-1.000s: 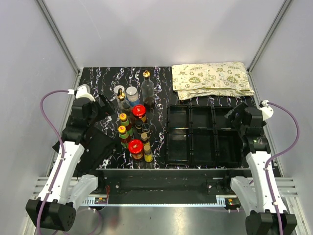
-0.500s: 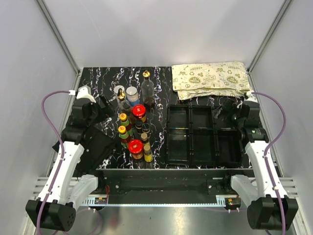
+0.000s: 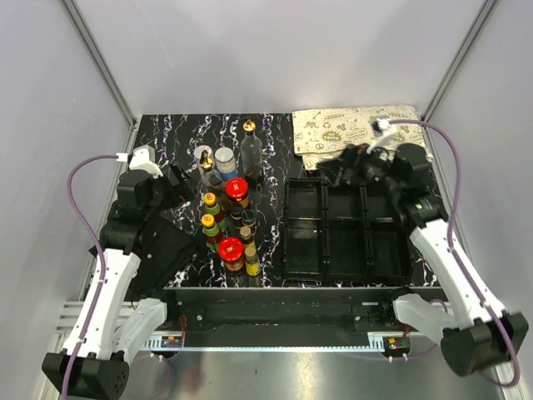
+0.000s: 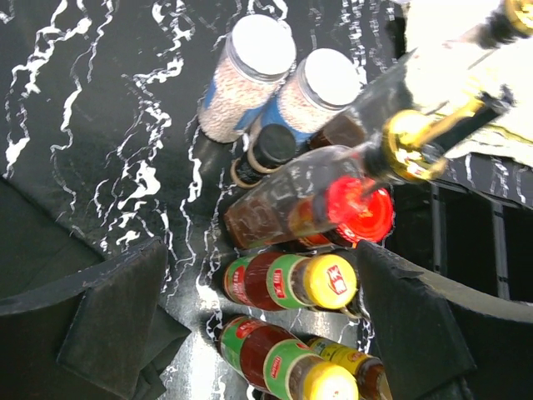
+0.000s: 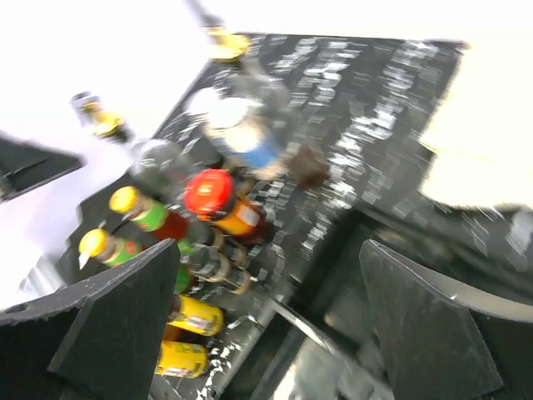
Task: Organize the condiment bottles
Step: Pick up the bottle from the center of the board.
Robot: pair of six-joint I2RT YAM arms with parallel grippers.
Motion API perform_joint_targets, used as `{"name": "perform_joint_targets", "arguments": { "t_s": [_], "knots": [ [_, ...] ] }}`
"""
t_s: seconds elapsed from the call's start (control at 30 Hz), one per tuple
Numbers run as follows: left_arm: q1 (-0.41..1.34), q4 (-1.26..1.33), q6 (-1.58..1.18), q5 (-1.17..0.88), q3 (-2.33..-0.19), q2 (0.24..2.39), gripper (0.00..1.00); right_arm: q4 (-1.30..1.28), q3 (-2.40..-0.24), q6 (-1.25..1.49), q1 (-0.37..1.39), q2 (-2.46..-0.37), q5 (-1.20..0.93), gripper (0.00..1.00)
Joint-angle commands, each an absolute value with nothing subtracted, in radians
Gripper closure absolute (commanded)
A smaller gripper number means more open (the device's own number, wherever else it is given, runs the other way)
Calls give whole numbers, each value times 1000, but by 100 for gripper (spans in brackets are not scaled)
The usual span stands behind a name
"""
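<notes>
The right gripper swings outward and across onto the farther bottle's gold collar (image 3: 249, 127) (image 5: 228, 45) next, since that stands outward of it and to its left in the top view.
The condiment bottles (image 3: 229, 212) stand packed together left of the middle of the marble table. My left gripper (image 3: 177, 185) hangs open just left of them. In the left wrist view its jaws (image 4: 266, 321) stand wide either side of two yellow-capped sauces (image 4: 329, 281), touching nothing. Beyond these are a red-lidded jar (image 4: 360, 210), a black-capped bottle (image 4: 273, 146), two white-lidded shakers (image 4: 261, 46) and a gold-spouted glass bottle (image 4: 408, 143). My right gripper (image 3: 337, 167) is open and empty over the black tray's far left corner. Its blurred view (image 5: 266, 325) faces the red-lidded jar (image 5: 208, 192).
The black compartment tray (image 3: 324, 223) lies right of the bottles, with its cells bare. A folded patterned cloth (image 3: 358, 133) lies at the back right, just behind the right gripper. Something dark and cloth-like (image 3: 162, 250) lies under the left arm. Grey walls enclose the table.
The right arm has swung from the tray's right side to its far edge, turning toward the bottles. The left gripper has edged slightly toward the bottles. Both stay open.
</notes>
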State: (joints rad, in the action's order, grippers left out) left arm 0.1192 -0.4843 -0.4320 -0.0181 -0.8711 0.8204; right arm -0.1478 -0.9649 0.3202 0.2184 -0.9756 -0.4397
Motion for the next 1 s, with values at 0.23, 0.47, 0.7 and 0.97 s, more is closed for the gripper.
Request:
{"name": "perform_joint_targets", "arguments": {
  "t_s": [0.23, 0.47, 0.7, 0.97],
  "knots": [
    [118, -370, -380, -133, -887, 758, 1, 109, -1281, 97, 505, -1445, -325, 1],
    [118, -347, -382, -158, -861, 753, 1, 222, -1474, 83, 563, -1751, -299, 5],
    [118, -348, -368, -167, -867, 744, 1, 279, -1606, 68, 612, -1927, -249, 9],
    [118, -348, -373, -183, -867, 758, 1, 310, -1674, 48, 640, -2014, -169, 20]
  ]
}}
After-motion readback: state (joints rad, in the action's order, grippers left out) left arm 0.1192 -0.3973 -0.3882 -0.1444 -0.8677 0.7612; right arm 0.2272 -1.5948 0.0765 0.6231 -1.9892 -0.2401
